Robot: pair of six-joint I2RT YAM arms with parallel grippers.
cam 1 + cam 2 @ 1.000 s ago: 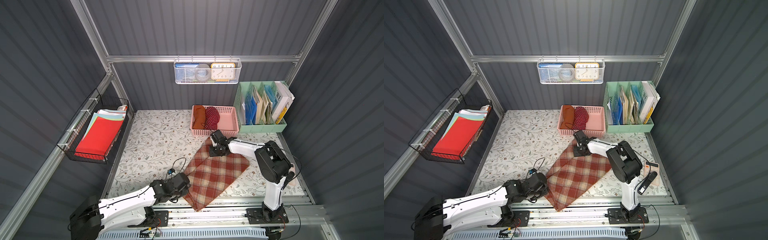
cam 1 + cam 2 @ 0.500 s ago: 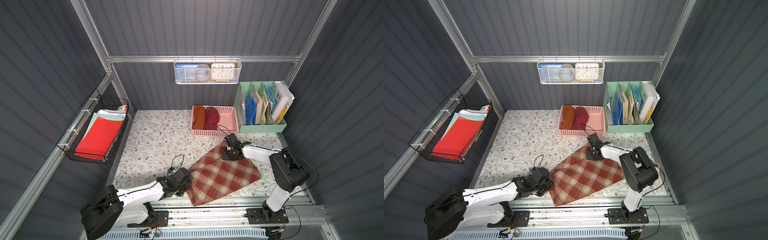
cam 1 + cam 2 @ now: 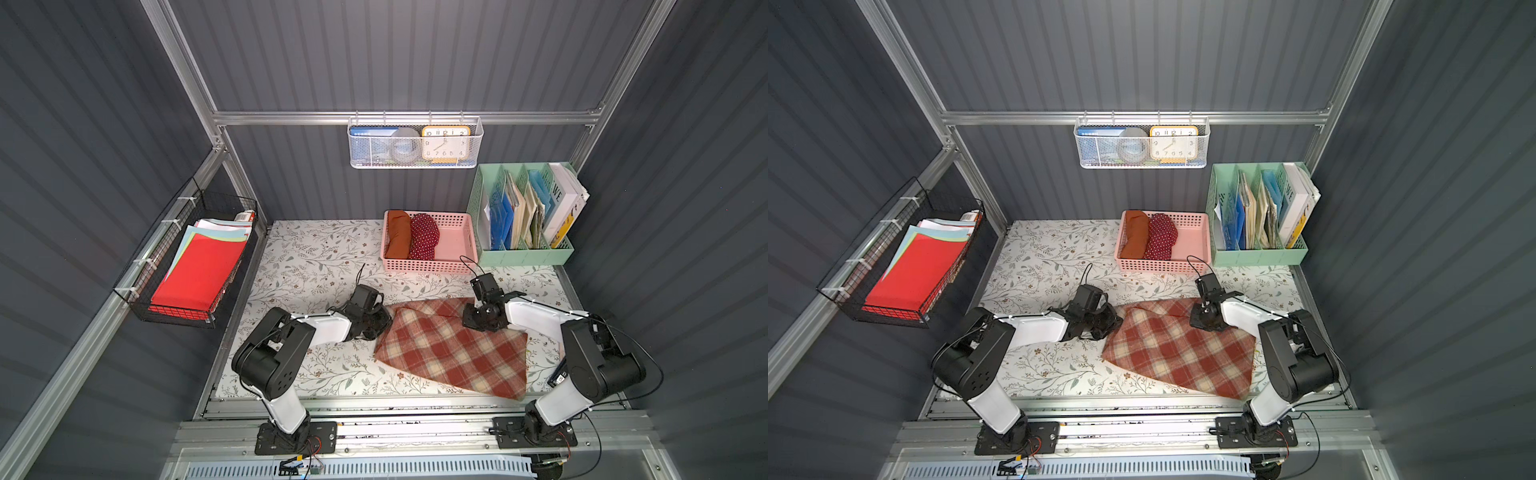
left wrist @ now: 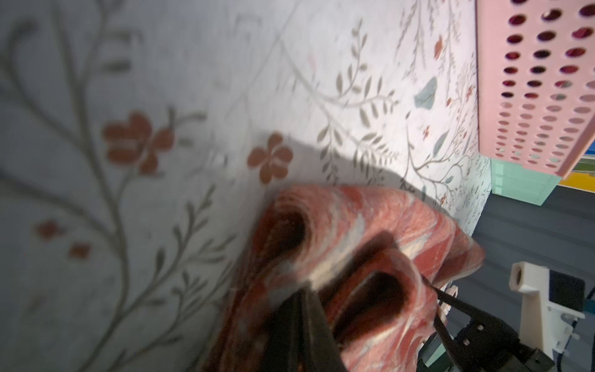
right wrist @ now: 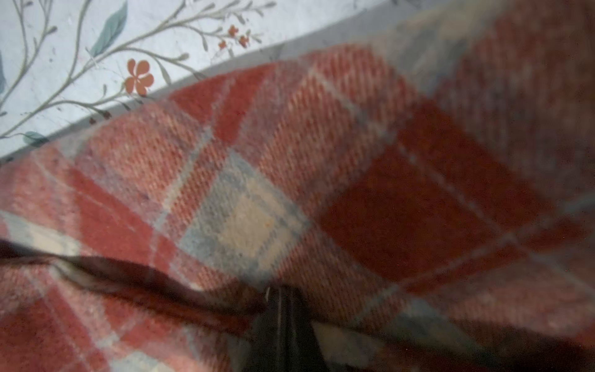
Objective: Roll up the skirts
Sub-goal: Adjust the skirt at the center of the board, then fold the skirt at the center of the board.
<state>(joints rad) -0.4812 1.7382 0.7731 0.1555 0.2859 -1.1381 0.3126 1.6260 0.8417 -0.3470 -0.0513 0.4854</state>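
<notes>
The right gripper draws outward toward the tabletop before the pink basket (image 3: 457,249) next and releases the skirt's held edge, since the plaid skirt's near edge runs at an angle.
The red-and-cream plaid skirt (image 3: 453,349) (image 3: 1179,349) lies spread on the floral table, its far edge stretched between my two grippers. My left gripper (image 3: 384,320) (image 3: 1115,322) is shut on that edge's left corner; in the left wrist view the jaws (image 4: 307,290) pinch bunched plaid cloth (image 4: 370,232). My right gripper (image 3: 471,324) (image 3: 1198,322) is shut on the right end of the same edge; in the right wrist view the closed jaws (image 5: 283,291) bite a plaid fold (image 5: 244,222). The rust-orange skirt (image 3: 397,239) and the polka-dot skirt (image 3: 424,241) lie rolled in the pink basket (image 3: 457,249).
A mint file organizer (image 3: 523,253) stands at the back right beside the pink basket. A black wire basket (image 3: 166,307) with red paper hangs on the left wall. A white wire basket (image 3: 415,162) with a clock hangs on the back wall. The table's front rail (image 3: 374,403) runs below the skirt.
Both grippers carried the plaid skirt round: the left one went from the front edge up to mid-table, the right one shifted right. The skirt now lies crosswise instead of diagonally.
</notes>
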